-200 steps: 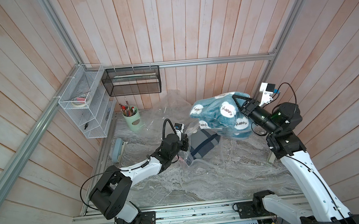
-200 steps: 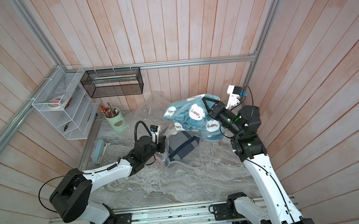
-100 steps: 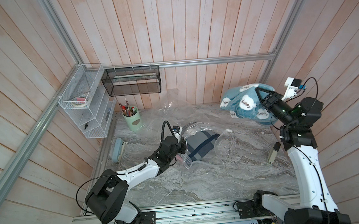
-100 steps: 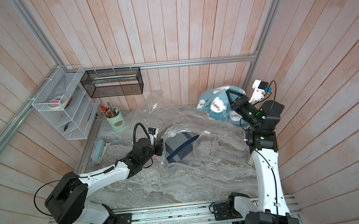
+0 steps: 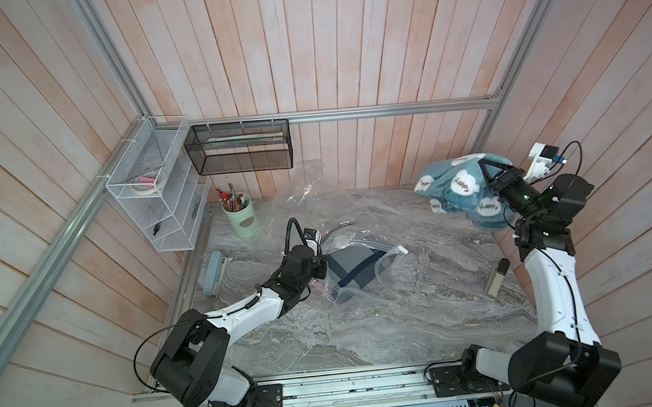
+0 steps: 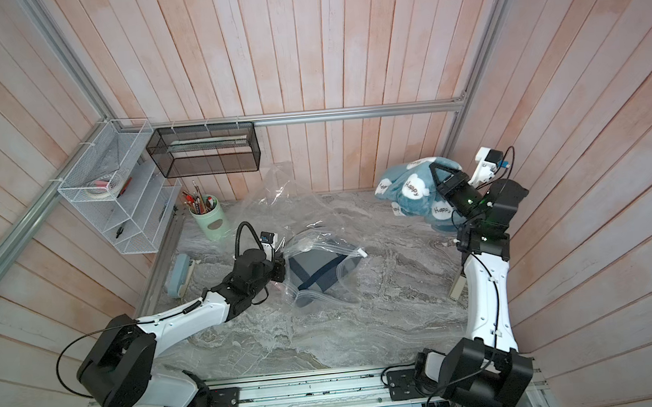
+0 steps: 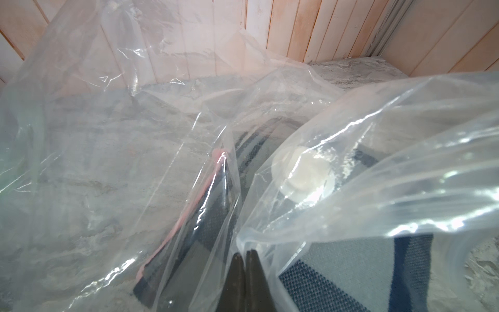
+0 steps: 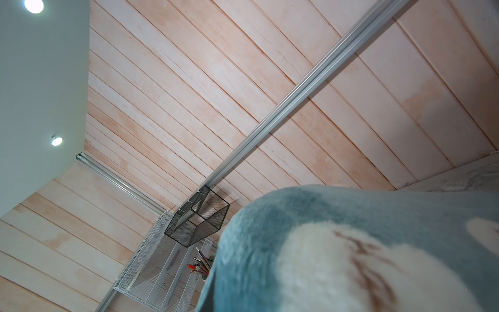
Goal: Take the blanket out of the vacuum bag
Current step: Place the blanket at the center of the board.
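Next, my right gripper lowers the blanket [image 5: 454,186], already clear of the bag, and releases it below, since bare tabletop lies there beyond the grey stick-like object.
The blanket [image 5: 454,186] [image 6: 411,190], blue plush with white "Happy" clouds, hangs bunched at the back right, fully outside the bag. My right gripper [image 5: 483,164] [image 6: 435,169] is shut on its top fold. In the right wrist view the blanket [image 8: 351,256] hides the jaws. The vacuum bag [image 5: 375,248] [image 6: 319,244] lies crumpled mid-table with its white slider clip [image 5: 402,250] and round valve [image 7: 302,175]. A folded grey and navy cloth [image 5: 351,268] [image 7: 351,270] sits inside. My left gripper [image 5: 321,262] [image 7: 245,252] is shut on the bag's plastic.
A green pencil cup [image 5: 240,219] stands at the back left below a white wire shelf [image 5: 158,209] and a black mesh basket [image 5: 238,147]. A pale blue case [image 5: 212,273] lies at the left edge. A small grey stick-like object [image 5: 495,278] lies beside the right arm.
My right gripper has carried the blanket from above the bag's mouth out to the back right corner. The bag has slumped flatter. My left gripper has stayed on the bag.
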`<state>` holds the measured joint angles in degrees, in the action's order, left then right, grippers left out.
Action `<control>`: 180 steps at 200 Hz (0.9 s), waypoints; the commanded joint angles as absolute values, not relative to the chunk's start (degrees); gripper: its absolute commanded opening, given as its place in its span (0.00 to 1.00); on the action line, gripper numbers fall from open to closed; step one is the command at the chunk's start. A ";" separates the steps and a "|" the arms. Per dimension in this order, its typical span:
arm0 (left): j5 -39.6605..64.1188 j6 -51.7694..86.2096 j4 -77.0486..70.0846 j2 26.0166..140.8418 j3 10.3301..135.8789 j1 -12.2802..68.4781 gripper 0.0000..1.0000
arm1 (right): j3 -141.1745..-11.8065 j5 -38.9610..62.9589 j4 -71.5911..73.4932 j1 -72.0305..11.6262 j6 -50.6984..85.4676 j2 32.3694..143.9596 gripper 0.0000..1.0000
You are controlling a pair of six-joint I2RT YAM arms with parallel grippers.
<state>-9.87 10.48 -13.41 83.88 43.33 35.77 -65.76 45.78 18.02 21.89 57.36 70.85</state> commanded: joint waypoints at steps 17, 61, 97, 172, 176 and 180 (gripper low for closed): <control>-13.79 8.85 -10.29 81.62 42.19 33.77 0.00 | -63.44 46.12 22.18 22.24 50.97 73.47 0.00; -12.67 9.13 -10.47 80.82 41.97 33.57 0.00 | -62.26 39.83 18.46 22.24 37.40 78.05 0.00; -12.66 9.12 -10.54 79.74 41.52 33.56 0.00 | -58.91 42.23 30.30 22.30 39.23 83.49 0.00; -11.34 8.62 -10.81 80.07 41.66 33.55 0.00 | -36.44 41.60 63.37 25.58 62.40 94.07 0.00; -11.28 8.69 -10.98 80.13 41.71 33.54 0.00 | -35.96 41.66 62.83 25.92 62.03 94.13 0.00; -11.27 8.62 -11.03 80.15 41.66 33.53 0.00 | -35.56 41.72 62.27 26.18 61.30 94.04 0.00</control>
